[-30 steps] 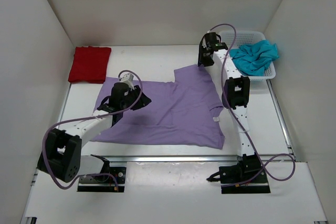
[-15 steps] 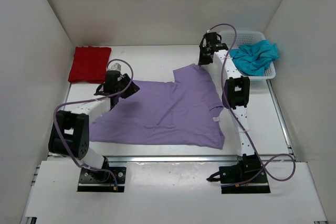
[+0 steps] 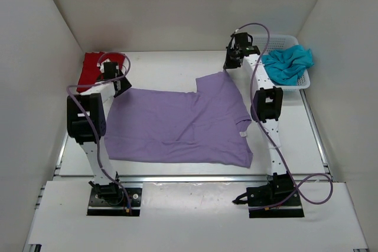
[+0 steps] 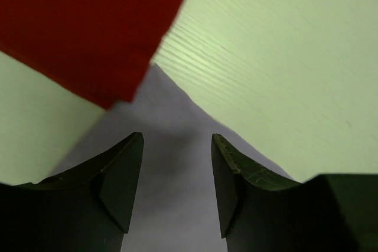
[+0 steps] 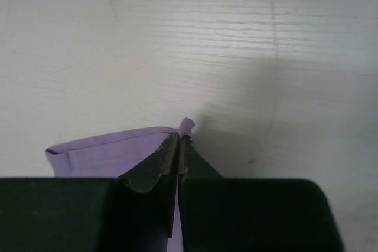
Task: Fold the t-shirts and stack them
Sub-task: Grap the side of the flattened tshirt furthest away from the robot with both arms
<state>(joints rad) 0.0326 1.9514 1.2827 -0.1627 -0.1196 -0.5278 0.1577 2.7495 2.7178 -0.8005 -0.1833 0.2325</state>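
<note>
The lavender t-shirt's corner (image 4: 165,108) by the red t-shirt (image 4: 88,22) is flat under the gripper's open fingers, so I will lower my left gripper onto it and close.
A lavender t-shirt (image 3: 183,125) lies spread flat in the middle of the table. My left gripper (image 3: 120,84) hangs open over its far left corner, right beside the folded red t-shirt (image 3: 90,70). In the left wrist view the lavender cloth (image 4: 171,205) lies flat under the gap of the left gripper (image 4: 177,149), with the red t-shirt (image 4: 88,22) just beyond. My right gripper (image 3: 228,66) is shut on the shirt's far right corner; a small tuft of lavender cloth (image 5: 186,125) pokes out past the closed tips of the right gripper (image 5: 179,141). The teal t-shirt (image 3: 287,63) sits crumpled in the basket.
A white mesh basket (image 3: 282,41) stands at the back right corner, beside the right arm. White walls close in the table on the left, back and right. A metal rail (image 3: 189,178) runs along the near edge.
My left arm swung from the shirt's left middle back to its far left corner beside the red shirt, jaws widening. The right gripper closed on the far right corner.
</note>
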